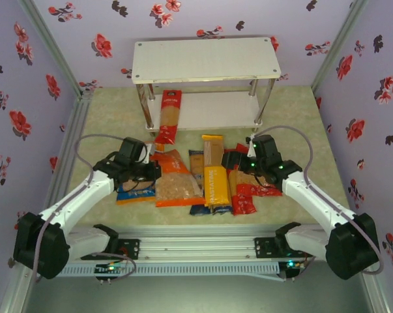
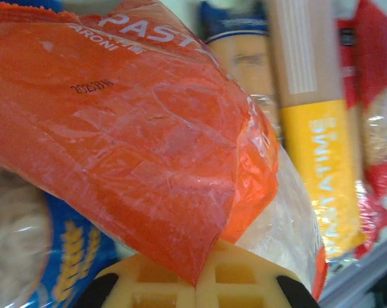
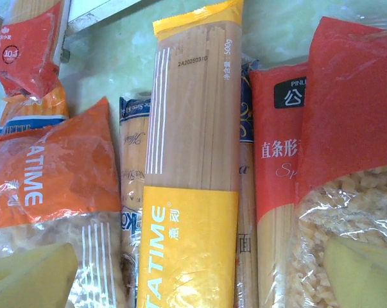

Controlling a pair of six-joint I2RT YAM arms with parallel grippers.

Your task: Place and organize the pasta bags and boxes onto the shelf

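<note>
The blue bag (image 1: pixel 140 188) (image 2: pixel 71 250) lies on the other side of my left gripper, so next my left gripper will pull away from the spaghetti pack and release the orange corner over that bag.
My left gripper (image 2: pixel 198 290) is shut on a corner of the orange bag (image 2: pixel 135 128), which lies partly over the blue bag (image 2: pixel 71 250). From above, the left gripper (image 1: pixel 150 171) sits at the orange bag's (image 1: pixel 176 182) left edge. My right gripper (image 1: pixel 232 160) is open and hovers over the yellow-orange spaghetti pack (image 3: pixel 193 160), one fingertip (image 3: pixel 33 279) on each side and nothing between them. Beside that pack lie a tan-and-blue pack (image 3: pixel 132 167), a red pack (image 3: pixel 276 160) and the red bag (image 3: pixel 353 128). Another red pack (image 1: pixel 169 116) lies on the shelf's (image 1: pixel 206 57) lower board, its near end sticking out over the front edge.
The white two-tier shelf stands at the back centre, its top board bare. Flowered walls close in the left, right and back. The arms' metal rail (image 1: pixel 196 248) runs along the near edge. Bare green tabletop (image 1: pixel 294 117) lies right of the shelf.
</note>
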